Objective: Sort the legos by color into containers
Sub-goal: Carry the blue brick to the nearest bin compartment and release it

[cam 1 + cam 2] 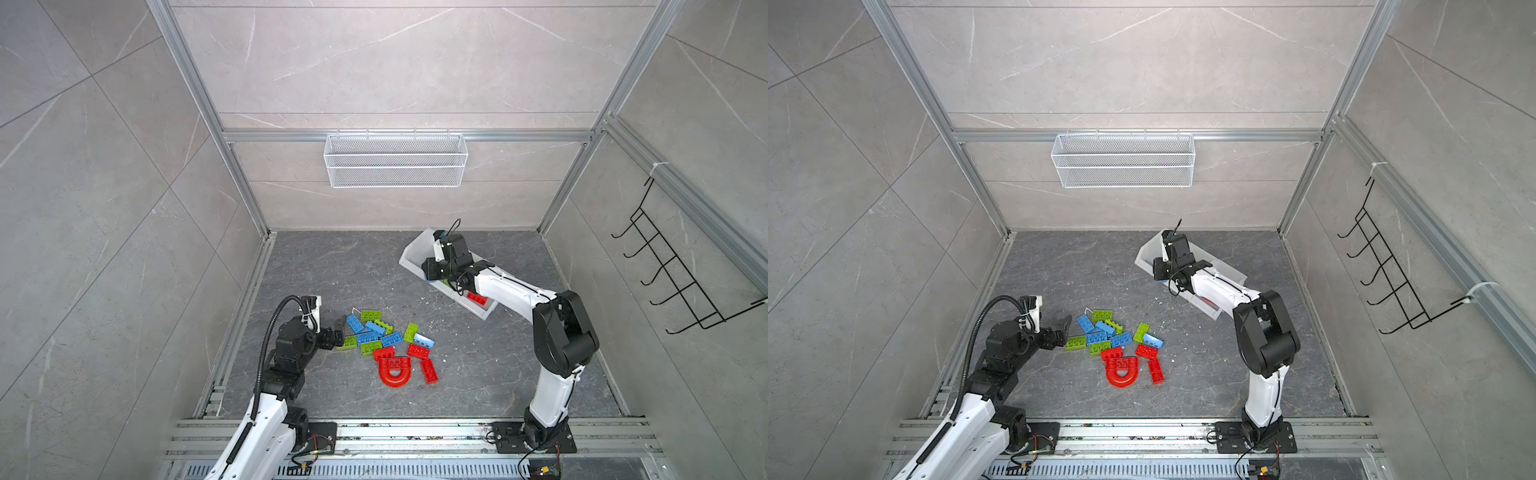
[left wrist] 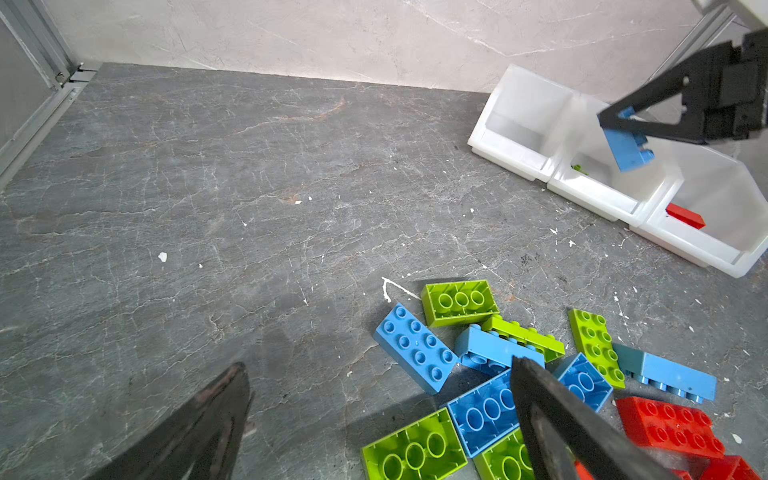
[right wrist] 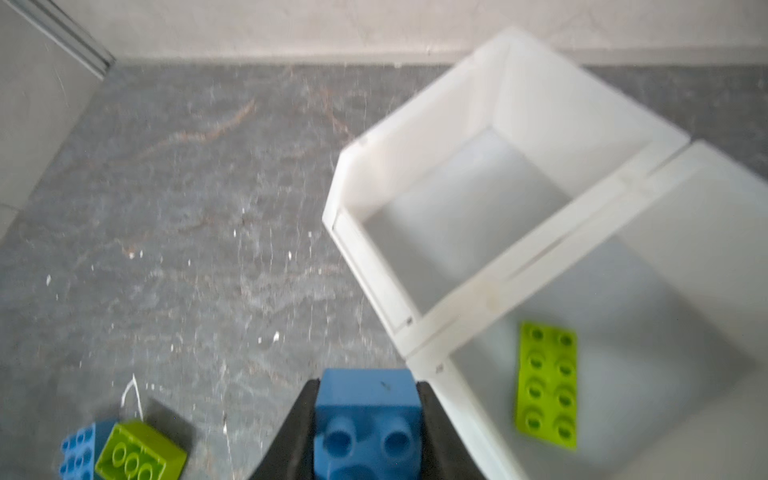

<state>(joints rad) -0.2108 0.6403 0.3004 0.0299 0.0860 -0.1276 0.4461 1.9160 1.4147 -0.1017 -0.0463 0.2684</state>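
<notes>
I should carry the blue brick outward with my right gripper, over the bottom of the only empty bin, the far one, and let go of the brick there.
Blue, lime green and red legos lie in a loose pile mid-floor, and a red arch sits at its near side. My left gripper is open at the pile's left edge, with nothing between its fingers. One of those fingers hangs over upturned blue and green bricks. The three joined white containers stand at the back right. My right gripper is shut on a blue brick above the row's front edge. The middle bin holds a green brick. The nearest bin holds a red brick.
A white wire mesh basket hangs on the back wall. A black wire hook rack is fixed to the right wall. Aluminium rails run along the front, where both arm bases are bolted. White chips speckle the grey floor.
</notes>
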